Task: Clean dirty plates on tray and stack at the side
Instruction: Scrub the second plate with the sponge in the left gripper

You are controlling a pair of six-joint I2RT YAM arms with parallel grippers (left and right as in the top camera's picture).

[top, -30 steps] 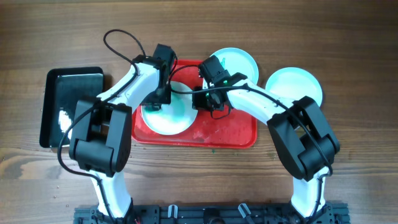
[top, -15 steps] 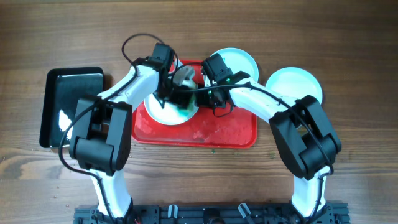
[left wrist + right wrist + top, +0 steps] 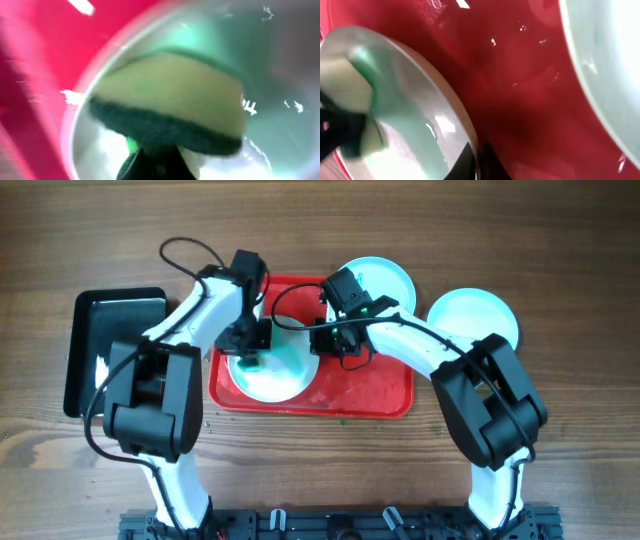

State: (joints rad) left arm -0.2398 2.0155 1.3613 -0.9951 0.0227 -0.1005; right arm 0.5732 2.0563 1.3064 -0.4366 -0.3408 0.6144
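Note:
The first plate [image 3: 473, 317] lies off the tray, so my right gripper needs to go up, to the right in the overhead view and down to release its plate on it.
A pale aqua plate [image 3: 282, 372] with a teal smear lies on the left half of the red tray [image 3: 365, 388]. My left gripper [image 3: 247, 352] is shut on a yellow sponge with a dark green scrub side [image 3: 170, 97] and presses it on the plate's left part [image 3: 280, 70]. My right gripper [image 3: 319, 343] is shut on this plate's right rim [image 3: 470, 132], one finger on each side. A second plate [image 3: 385, 278] rests at the tray's back right corner and shows in the right wrist view [image 3: 605, 75]. A third plate [image 3: 478, 315] lies on the table to the right.
A smaller black tray [image 3: 110, 330] with something white in it lies on the table left of the red tray. The red tray's right half is wet and smeared. Cables loop above both wrists. The table is brown wood.
My left gripper has swept the sponge from the plate's back right to its left part. My right gripper has kept its hold on the rim.

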